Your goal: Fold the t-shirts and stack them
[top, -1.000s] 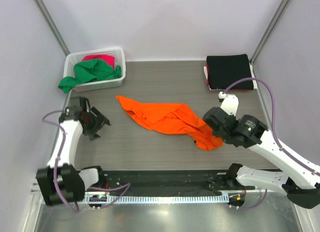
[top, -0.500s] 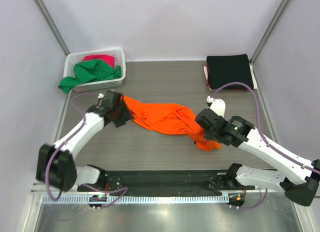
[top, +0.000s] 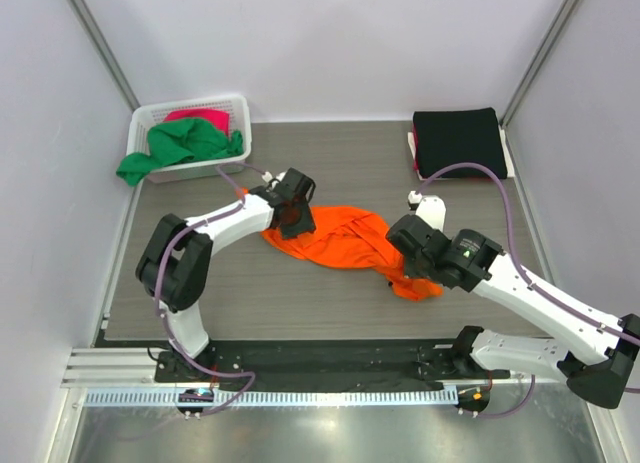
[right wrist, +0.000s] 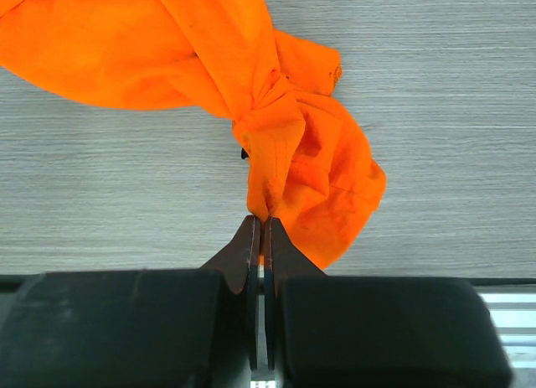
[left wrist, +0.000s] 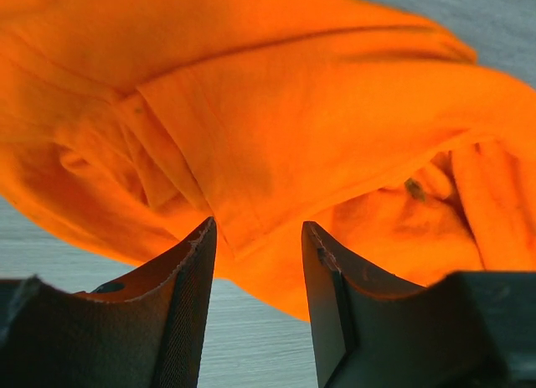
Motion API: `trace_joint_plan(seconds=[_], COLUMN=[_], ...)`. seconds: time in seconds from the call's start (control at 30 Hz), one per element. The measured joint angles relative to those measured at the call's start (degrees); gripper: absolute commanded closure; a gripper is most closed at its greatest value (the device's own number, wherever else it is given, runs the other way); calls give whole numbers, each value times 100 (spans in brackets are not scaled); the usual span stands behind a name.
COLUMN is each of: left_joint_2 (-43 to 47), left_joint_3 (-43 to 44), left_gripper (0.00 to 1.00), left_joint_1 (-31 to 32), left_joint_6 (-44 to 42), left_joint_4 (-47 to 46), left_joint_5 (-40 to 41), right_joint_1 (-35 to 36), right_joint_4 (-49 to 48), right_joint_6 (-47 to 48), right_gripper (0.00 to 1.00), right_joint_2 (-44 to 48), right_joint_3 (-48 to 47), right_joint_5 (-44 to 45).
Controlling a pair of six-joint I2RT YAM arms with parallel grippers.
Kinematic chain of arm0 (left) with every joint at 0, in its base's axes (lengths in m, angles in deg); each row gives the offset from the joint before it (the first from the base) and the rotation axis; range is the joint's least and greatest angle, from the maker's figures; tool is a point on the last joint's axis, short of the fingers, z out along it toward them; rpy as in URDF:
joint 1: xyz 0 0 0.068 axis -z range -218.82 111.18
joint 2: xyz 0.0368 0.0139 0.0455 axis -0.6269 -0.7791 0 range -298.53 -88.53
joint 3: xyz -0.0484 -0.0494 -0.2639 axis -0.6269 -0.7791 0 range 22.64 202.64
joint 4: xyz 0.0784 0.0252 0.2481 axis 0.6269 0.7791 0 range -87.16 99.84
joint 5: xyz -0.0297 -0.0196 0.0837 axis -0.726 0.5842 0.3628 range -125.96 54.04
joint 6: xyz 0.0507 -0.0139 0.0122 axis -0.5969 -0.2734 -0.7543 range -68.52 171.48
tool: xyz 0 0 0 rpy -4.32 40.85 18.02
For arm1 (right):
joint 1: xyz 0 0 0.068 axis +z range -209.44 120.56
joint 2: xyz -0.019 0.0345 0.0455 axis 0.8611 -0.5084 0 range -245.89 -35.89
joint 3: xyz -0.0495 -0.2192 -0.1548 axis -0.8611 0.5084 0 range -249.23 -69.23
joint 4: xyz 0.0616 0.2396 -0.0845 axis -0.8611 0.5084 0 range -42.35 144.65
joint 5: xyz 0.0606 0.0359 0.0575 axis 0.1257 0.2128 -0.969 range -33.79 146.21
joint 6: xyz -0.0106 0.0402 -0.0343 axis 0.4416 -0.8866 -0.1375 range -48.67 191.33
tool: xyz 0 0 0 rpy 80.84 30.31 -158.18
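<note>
The robot's right gripper should next lift the crumpled shirt to spread it out, swing outward, then lower it partway and let go of it while still well above the bare tabletop, near the black t-shirt.
The orange t-shirt [top: 345, 240] lies crumpled mid-table; it also fills the left wrist view [left wrist: 276, 120] and shows in the right wrist view [right wrist: 276, 137]. My left gripper [top: 296, 219] is open just above the shirt's left part, its fingertips [left wrist: 197, 254] spread over the shirt's near edge with no cloth between them. My right gripper [right wrist: 261, 222] is shut on a bunched fold of the orange shirt at its right end [top: 415, 268]. A folded black t-shirt [top: 457, 141] lies at the back right. A green t-shirt [top: 178, 145] and a magenta-pink one [top: 200, 116] are in the basket.
The white lattice basket [top: 240, 133] stands at the back left, the green shirt hanging over its left rim. The black shirt lies on folded red and white clothes [top: 508, 158]. Metal frame posts rise at both back corners. A black strip runs along the table's near edge [top: 330, 358].
My left arm has swung from the table's left side rightward onto the shirt's left part. The shirt's left end is now partly hidden under the arm. My right gripper has shifted slightly left, still holding cloth.
</note>
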Motion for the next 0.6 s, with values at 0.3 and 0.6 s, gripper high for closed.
trace_joint_plan(seconds=[0.3, 0.6], left_joint_2=[-114, -424], left_joint_3=[0, 26], left_gripper=[53, 57], left_joint_1=[352, 444], left_joint_6=[118, 175], left_joint_4=[179, 297], left_joint_5=[501, 734], right_joint_1=[0, 0], right_joint_4=[-15, -13], right_joint_6=[7, 4], right_gripper=[99, 99], right_joint_2=[0, 13], right_joint_3=[48, 177], right_joint_5=[0, 0])
